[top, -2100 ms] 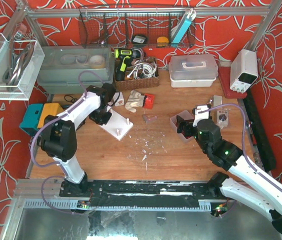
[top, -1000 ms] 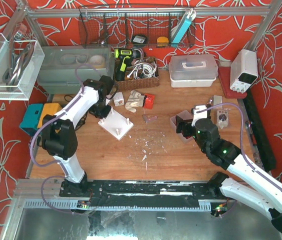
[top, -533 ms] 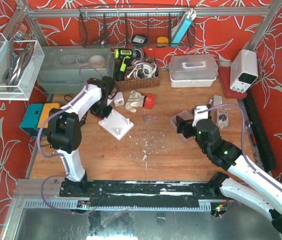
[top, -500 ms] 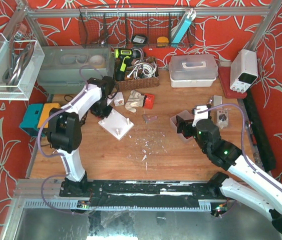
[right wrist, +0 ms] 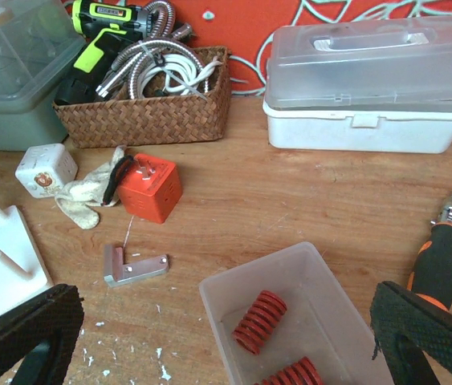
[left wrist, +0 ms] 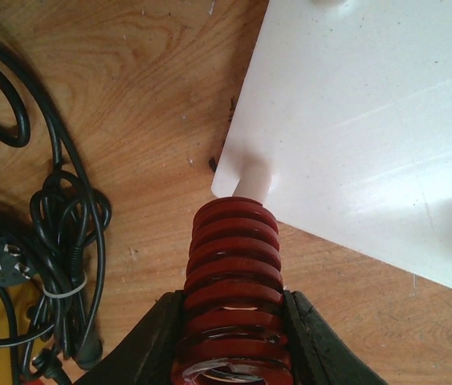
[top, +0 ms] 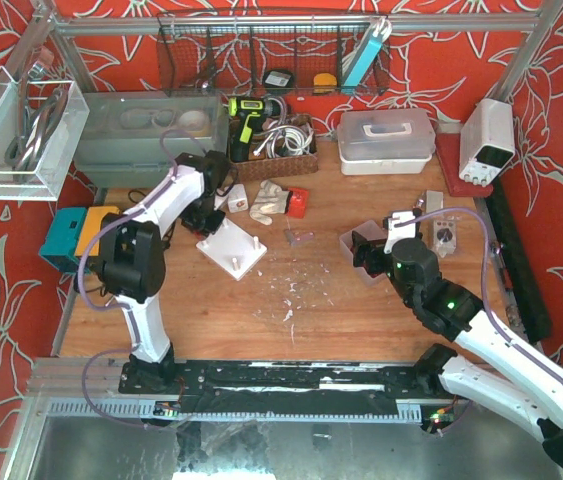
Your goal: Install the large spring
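I will lower my right gripper into the clear bin (right wrist: 209, 293) next, tilting it down over the red spring nearer the bin's far corner (right wrist: 260, 322), because that spring lies clear of the other spring.
A large red spring (left wrist: 234, 273) is clamped between the black fingers of my left gripper (left wrist: 234, 321), which is shut on it. The spring's far end lines up with a short white peg (left wrist: 254, 178) at the corner of the white board (left wrist: 370, 120). I cannot tell whether they touch. In the top view that gripper (top: 204, 205) hangs over the board's (top: 233, 245) far-left corner. My right gripper (right wrist: 226, 345) stands wide open above a clear bin (right wrist: 209, 293), which holds at least three more red springs (right wrist: 259, 321).
Black cables (left wrist: 57, 224) lie left of the board. An orange cube (right wrist: 150, 187), a metal L-bracket (right wrist: 133, 266), a white adaptor (right wrist: 45, 168) and a glove sit mid-table. A wicker basket (right wrist: 145, 96) and a white lidded box (right wrist: 370, 84) stand at the back. A screwdriver (right wrist: 437, 261) lies right.
The left arm has swung and carried the spring a little farther back, to the board's far-left corner. The right arm has not moved.
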